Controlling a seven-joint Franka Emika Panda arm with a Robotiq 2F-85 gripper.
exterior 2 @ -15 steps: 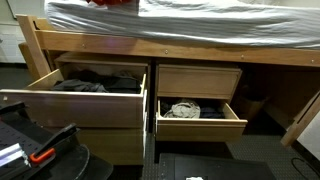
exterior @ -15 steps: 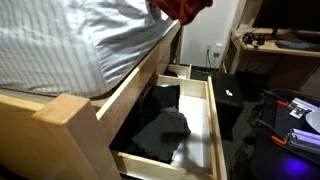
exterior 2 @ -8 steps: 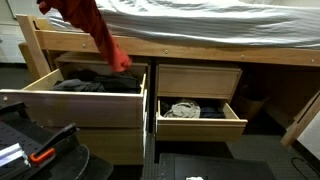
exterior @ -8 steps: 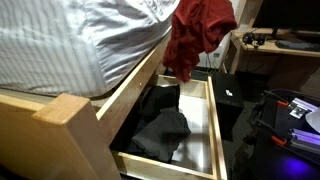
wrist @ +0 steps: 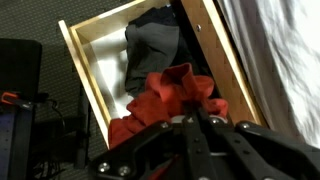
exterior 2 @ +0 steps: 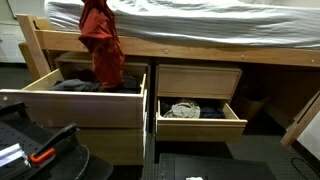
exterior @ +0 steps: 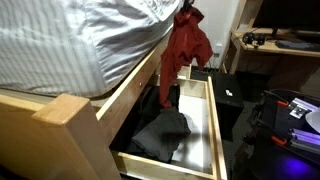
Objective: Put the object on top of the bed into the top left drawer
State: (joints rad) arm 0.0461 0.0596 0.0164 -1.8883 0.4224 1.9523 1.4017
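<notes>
My gripper is holding the red cloth, and most of it still hangs above the drawer's rim. So next I need to lower my gripper toward the open drawer (wrist: 90, 55) with dark clothes and let go of the cloth inside.
A red cloth (exterior: 185, 48) hangs from my gripper (wrist: 185, 118), which is shut on its top. It dangles off the bed's edge over the open top left drawer (exterior 2: 28, 100); in an exterior view the cloth (exterior 2: 100, 45) reaches down to the dark clothes in that drawer. In the wrist view the red cloth (wrist: 160, 100) spreads below the fingers, above the drawer (wrist: 90, 55) with dark clothes (wrist: 150, 45) inside. The gripper body is out of frame in both exterior views.
The bed with striped sheet (exterior: 70, 35) has a wooden frame (exterior: 130, 85). A second open drawer (exterior 2: 200, 118) on the right holds a light cloth (exterior 2: 182, 109). Black equipment (exterior 2: 40, 150) stands in front. A desk (exterior: 275, 45) stands behind.
The red cloth has been lowered; it now hangs lower and narrower above the top left drawer.
</notes>
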